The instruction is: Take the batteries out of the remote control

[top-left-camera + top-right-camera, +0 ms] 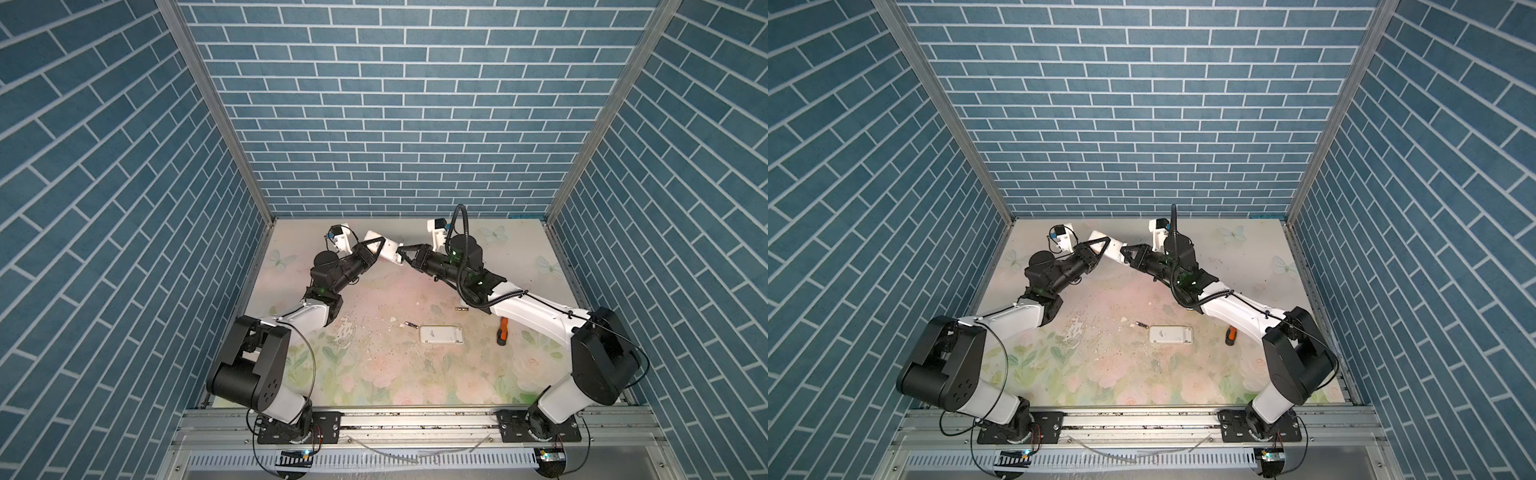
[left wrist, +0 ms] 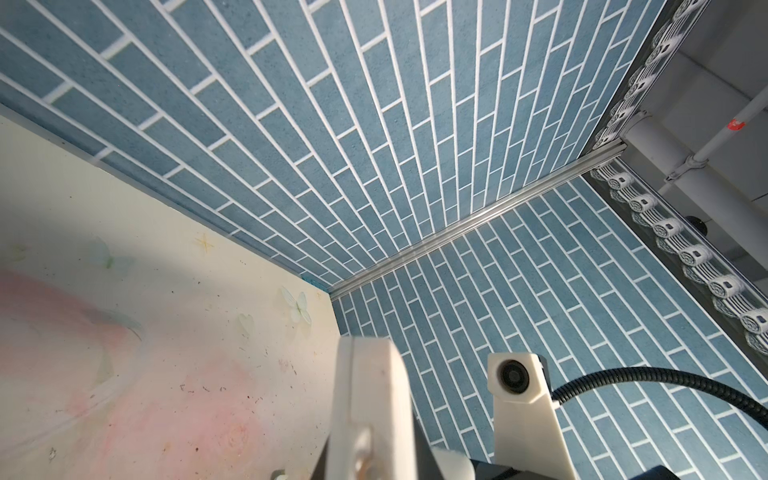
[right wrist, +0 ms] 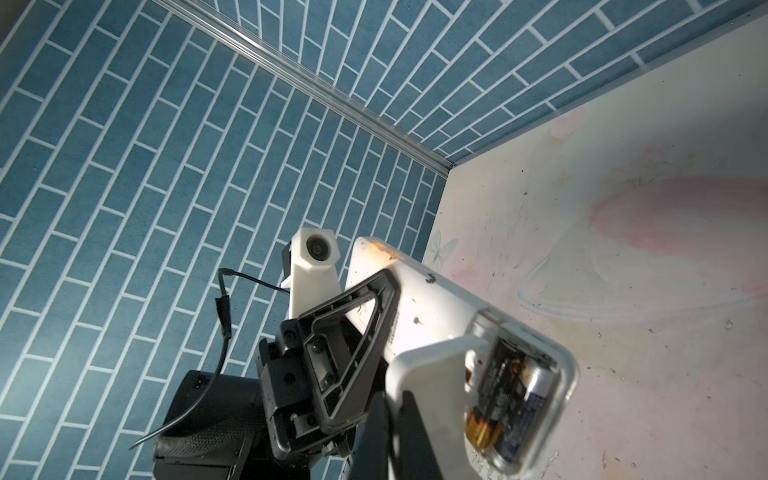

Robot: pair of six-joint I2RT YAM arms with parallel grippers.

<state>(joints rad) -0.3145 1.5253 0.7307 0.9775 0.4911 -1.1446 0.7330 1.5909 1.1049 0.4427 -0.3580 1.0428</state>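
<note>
My right gripper needs to swing away from the remote, tip down and lower to bare tabletop below its wrist to release the battery cover, which is off the remote's battery compartment.
In both top views my left gripper (image 1: pixel 380 246) (image 1: pixel 1102 245) is shut on a white remote control (image 1: pixel 388 251) (image 1: pixel 1112 249), held above the back of the table. The left wrist view shows the remote (image 2: pixel 370 407) edge on. My right gripper (image 1: pixel 400 251) (image 3: pixel 392 397) meets the remote's end, shut on the edge of its white battery cover (image 3: pixel 432 370), which stands lifted off the compartment. Two batteries (image 3: pixel 513 399) lie inside the open compartment. One loose battery (image 1: pixel 410 325) (image 1: pixel 1142 324) and another (image 1: pixel 461 309) lie on the table.
Another white remote (image 1: pixel 441 334) (image 1: pixel 1171 334) lies flat at mid-table beside the loose battery. An orange-handled screwdriver (image 1: pixel 501 329) (image 1: pixel 1230 336) lies under my right forearm. Blue brick walls close in the table (image 1: pixel 374 374) on three sides.
</note>
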